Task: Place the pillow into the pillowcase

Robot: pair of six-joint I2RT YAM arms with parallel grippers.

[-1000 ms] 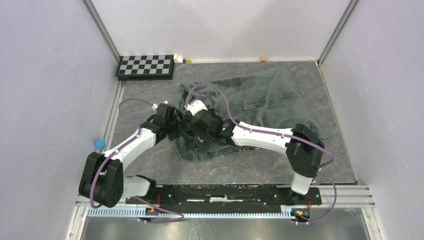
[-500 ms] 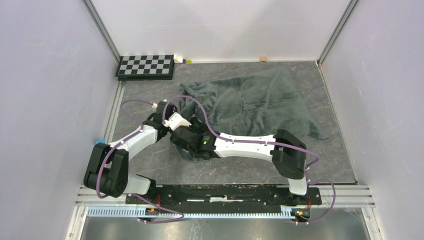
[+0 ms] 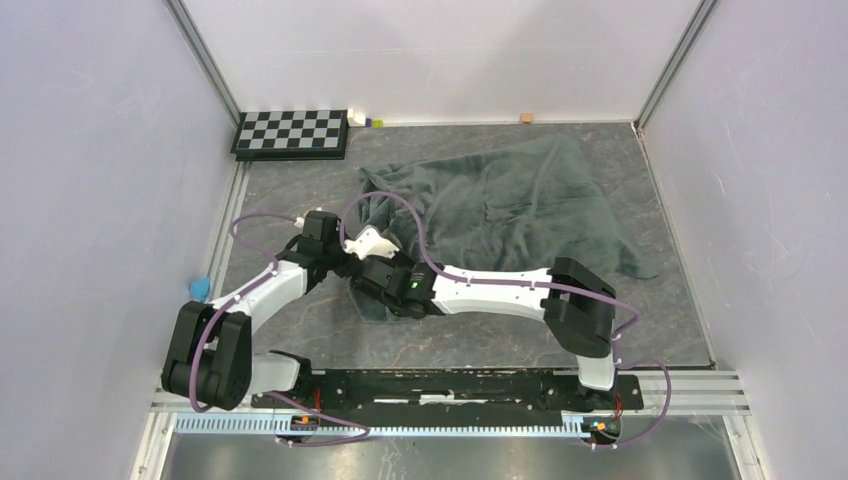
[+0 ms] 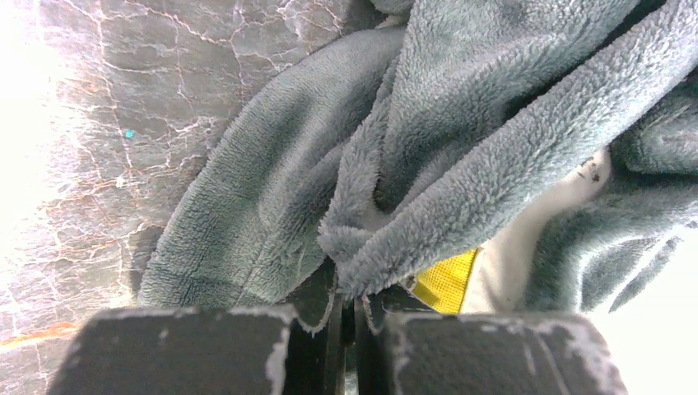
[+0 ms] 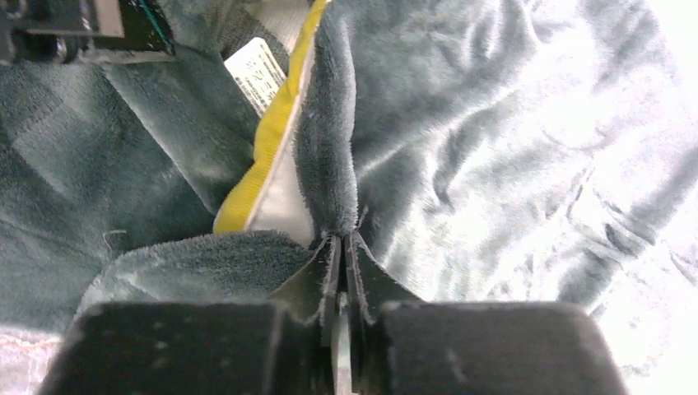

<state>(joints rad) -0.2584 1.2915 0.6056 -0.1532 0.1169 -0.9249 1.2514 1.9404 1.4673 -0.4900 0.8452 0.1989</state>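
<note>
The left gripper raises the held fold of the pillowcase next, then will release it higher up, as the pillow's yellow band (image 4: 448, 281) still shows uncovered beside the fold.
The pillowcase (image 3: 520, 200) lies plush grey-green side up across the back right of the table. Its near-left corner is bunched between the two arms. My left gripper (image 3: 342, 262) is shut on a fold of the pillowcase (image 4: 272, 214) at its opening. Beside that fold the pillow (image 4: 527, 247) shows cream-white with its yellow band (image 4: 449, 281). My right gripper (image 3: 362, 282) is shut on an upright ridge of the pillowcase (image 5: 494, 123), right next to the pillow's yellow band (image 5: 267, 144) and a white label (image 5: 257, 72). From above, the pillow is hidden under the fabric.
A checkerboard (image 3: 292, 133) lies at the back left corner. Small blocks (image 3: 362, 120) and a tan cube (image 3: 526, 118) sit along the back wall. A blue object (image 3: 200, 289) sits at the left rail. Walls close in left, right and back.
Both grippers have shut on the pillowcase edge, the left one first and the right one just now. The near-left corner of the fabric is still bunched between them.
</note>
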